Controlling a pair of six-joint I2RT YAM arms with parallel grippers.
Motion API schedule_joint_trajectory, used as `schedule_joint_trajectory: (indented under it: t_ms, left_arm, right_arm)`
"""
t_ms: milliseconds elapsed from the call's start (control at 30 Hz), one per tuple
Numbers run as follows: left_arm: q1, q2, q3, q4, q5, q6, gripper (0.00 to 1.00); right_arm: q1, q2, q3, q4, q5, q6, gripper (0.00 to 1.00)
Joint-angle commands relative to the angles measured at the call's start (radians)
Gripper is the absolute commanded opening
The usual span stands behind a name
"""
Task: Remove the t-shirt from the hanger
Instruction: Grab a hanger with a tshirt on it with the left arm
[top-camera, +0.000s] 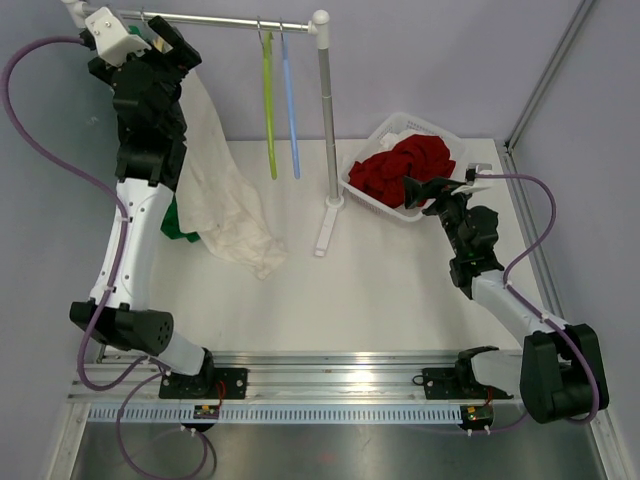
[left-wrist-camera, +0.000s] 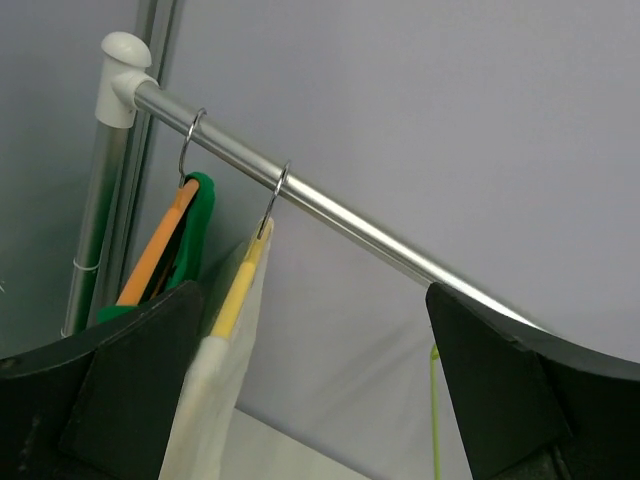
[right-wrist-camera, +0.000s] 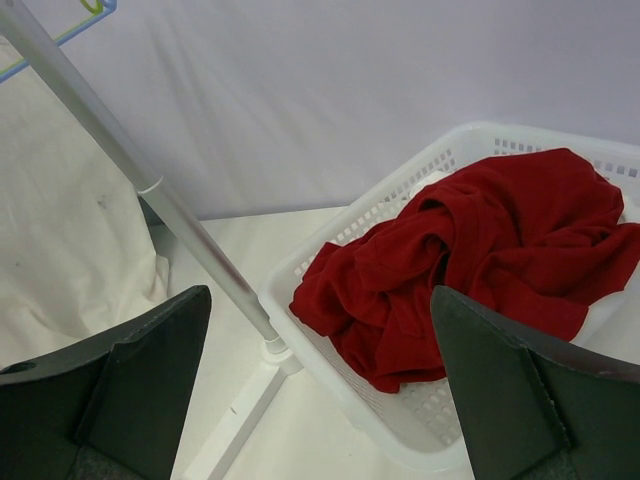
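The yellow hanger's neck (left-wrist-camera: 264, 229) is outward of my left gripper, just below the bar (left-wrist-camera: 330, 215), so my left gripper will next reach outward and put its open fingers around that neck.
A cream t-shirt (top-camera: 225, 190) hangs from the left end of a metal rail (top-camera: 220, 20) and drapes down onto the table. In the left wrist view it hangs (left-wrist-camera: 215, 400) on a yellow hanger (left-wrist-camera: 240, 285) hooked over the rail (left-wrist-camera: 330, 215). My left gripper (top-camera: 175, 45) is raised up by the rail, open and empty (left-wrist-camera: 315, 400), with the shirt's shoulder next to its left finger. My right gripper (top-camera: 440, 190) is open and empty (right-wrist-camera: 320, 390), low beside the basket.
A green garment (left-wrist-camera: 195, 215) on an orange hanger hangs left of the shirt. Empty lime (top-camera: 269, 100) and blue (top-camera: 290, 100) hangers hang near the rail's right end. The rack's post (top-camera: 327, 110) stands mid-table. A white basket (top-camera: 372, 200) holds a red garment (top-camera: 410, 165).
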Motion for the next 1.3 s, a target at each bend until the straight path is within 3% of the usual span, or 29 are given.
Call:
schedule_joint_trajectory:
  t_ms: [0, 333, 700, 867, 1033, 1267]
  left_arm:
    - [0.025, 0.02, -0.029, 0.063, 0.138, 0.018, 0.99]
    - [0.123, 0.114, -0.01, 0.121, 0.301, 0.049, 0.98]
    - [0.209, 0.212, 0.066, 0.09, 0.336, 0.064, 0.89]
    - [0.224, 0.28, 0.155, 0.07, 0.349, 0.095, 0.69]
    - [0.238, 0.332, 0.244, 0.032, 0.378, 0.095, 0.56]
    - [0.253, 0.37, 0.266, 0.021, 0.376, 0.097, 0.49]
  right_arm:
    - [0.004, -0.05, 0.023, 0.009, 0.007, -0.022, 0.99]
    - [0.004, -0.056, 0.029, -0.013, 0.013, -0.023, 1.0]
    - [0.005, -0.049, 0.04, -0.031, 0.005, -0.028, 0.99]
    - [0.005, -0.053, 0.038, -0.037, 0.011, -0.03, 0.99]
    - [0.004, -0.052, 0.041, -0.04, 0.013, -0.03, 0.99]
    - [0.004, -0.052, 0.044, -0.046, 0.013, -0.033, 1.0]
